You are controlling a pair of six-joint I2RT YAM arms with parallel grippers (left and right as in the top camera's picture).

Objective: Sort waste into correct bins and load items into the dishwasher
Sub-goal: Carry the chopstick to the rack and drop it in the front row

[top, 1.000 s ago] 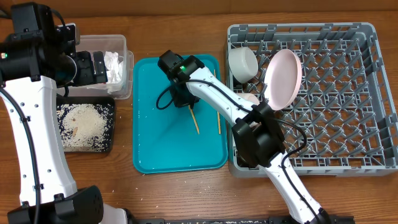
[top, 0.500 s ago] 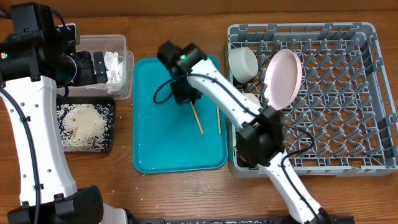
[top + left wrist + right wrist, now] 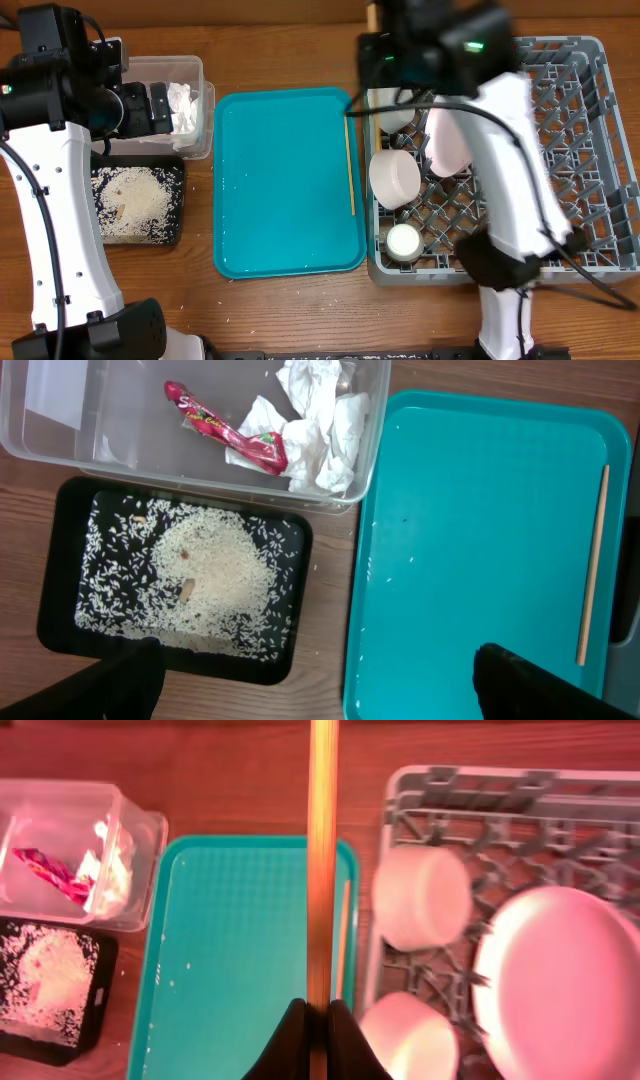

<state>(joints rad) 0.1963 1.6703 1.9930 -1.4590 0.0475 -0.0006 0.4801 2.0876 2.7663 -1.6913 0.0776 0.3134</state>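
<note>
The right gripper moves down back toward the dish rack's bare wires beside the small white cup next to release the chopstick. The pegs lie below it, nearer my base.
My right gripper is shut on one thin wooden chopstick, held in the air over the seam between the teal tray and the grey dish rack. The second chopstick lies along the tray's right edge. The rack holds a pale pink plate, a pale bowl and a small white cup. My left gripper is open and empty, near the clear tub. The tub holds napkins and a red wrapper. The black tray holds rice. The pale pink plate is partly hidden behind my right arm.
My right arm hangs over the rack's far left corner and hides part of a second white bowl. The tub and black tray stand side by side at the table's left, with the teal tray between them and the rack.
My right gripper has lifted one chopstick off the teal tray and swung right and up to the rack's left edge. One chopstick stays on the tray. The left arm has not moved.
</note>
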